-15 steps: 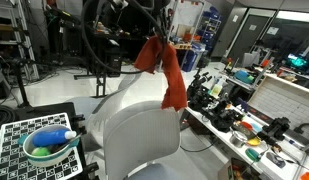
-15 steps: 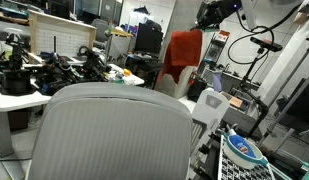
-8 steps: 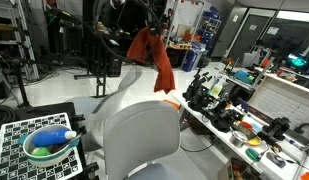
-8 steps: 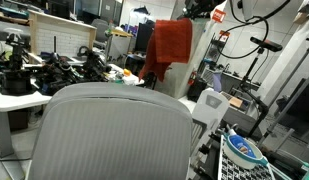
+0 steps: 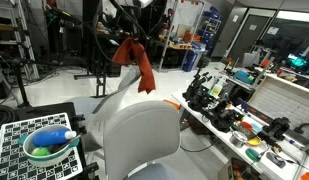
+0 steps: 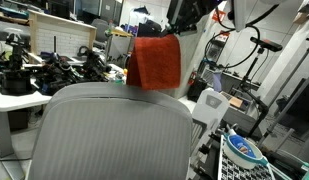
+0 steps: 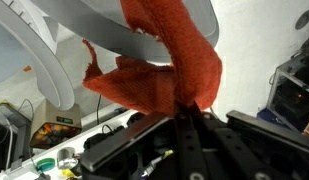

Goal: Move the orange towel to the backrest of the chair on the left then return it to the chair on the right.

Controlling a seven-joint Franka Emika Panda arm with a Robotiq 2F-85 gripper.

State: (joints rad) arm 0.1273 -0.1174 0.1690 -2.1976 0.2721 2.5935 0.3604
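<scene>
My gripper will next lower the orange towel toward the grey backrest's top edge (image 7: pixel 166 50) and then let go of the towel.
The orange towel (image 5: pixel 137 62) hangs in the air from my gripper (image 5: pixel 129 38), above and behind the grey chair backrest (image 5: pixel 142 128). It also shows in an exterior view (image 6: pixel 156 62) hanging just over the top of the near grey backrest (image 6: pixel 109 130), below my gripper (image 6: pixel 179 25). In the wrist view the towel (image 7: pixel 169 65) is pinched between my fingers (image 7: pixel 189 108), with two grey chair backs (image 7: pixel 49 65) beyond it. A bit of orange shows past the chair's right edge (image 5: pixel 171 104).
A cluttered bench with black tools (image 5: pixel 219 100) runs along one side, also seen in an exterior view (image 6: pixel 39 70). A bowl with a blue and green item (image 5: pixel 49 147) sits on a checkered board. A white robot base and cables (image 6: pixel 249 90) stand nearby.
My gripper has carried the towel sideways, left in both exterior views, and a little lower, from beside the chair to over its backrest.
</scene>
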